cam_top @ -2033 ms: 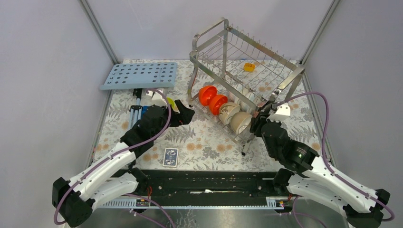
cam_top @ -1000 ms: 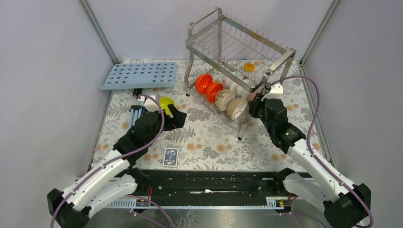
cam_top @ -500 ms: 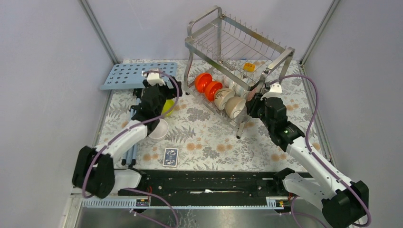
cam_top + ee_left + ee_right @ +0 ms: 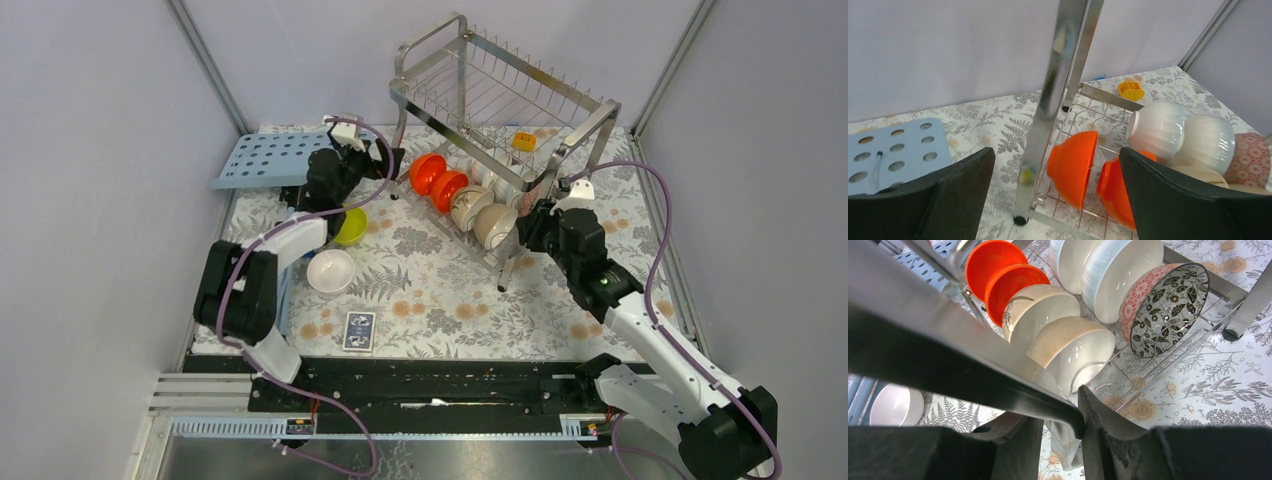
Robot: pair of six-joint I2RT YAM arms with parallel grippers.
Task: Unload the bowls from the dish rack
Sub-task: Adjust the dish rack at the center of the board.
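The left gripper moves outward toward the rack next, bringing its open fingers around the upright steel post (image 4: pixel 400 135) (image 4: pixel 1046 107), as my right gripper already holds the near tube.
The steel dish rack (image 4: pixel 520 95) stands at the back right. In its lower tier are two orange bowls (image 4: pixel 430 172) (image 4: pixel 1073 167), two beige bowls (image 4: pixel 1078 350), white bowls (image 4: pixel 1113 275) and a dark patterned bowl (image 4: pixel 1165 302). My left gripper (image 4: pixel 388 160) (image 4: pixel 1055 160) is open wide at the rack's left post (image 4: pixel 1053 100), with the nearest orange bowl between the fingers' line, untouched. My right gripper (image 4: pixel 535 212) (image 4: pixel 1068 420) is shut on the rack's near steel tube. A yellow-green bowl (image 4: pixel 350 225) and a white bowl (image 4: pixel 330 270) sit on the table.
A light-blue perforated tray (image 4: pixel 290 158) lies at the back left, behind my left arm. A small yellow block (image 4: pixel 524 141) sits beyond the rack. A playing card (image 4: pixel 359 330) lies near the front edge. Walls close in on both sides.
My left arm has swung from the yellow-green bowl up to the rack's left end, and its jaws have widened. The right gripper keeps hold of the rack, which has barely shifted in the last second.
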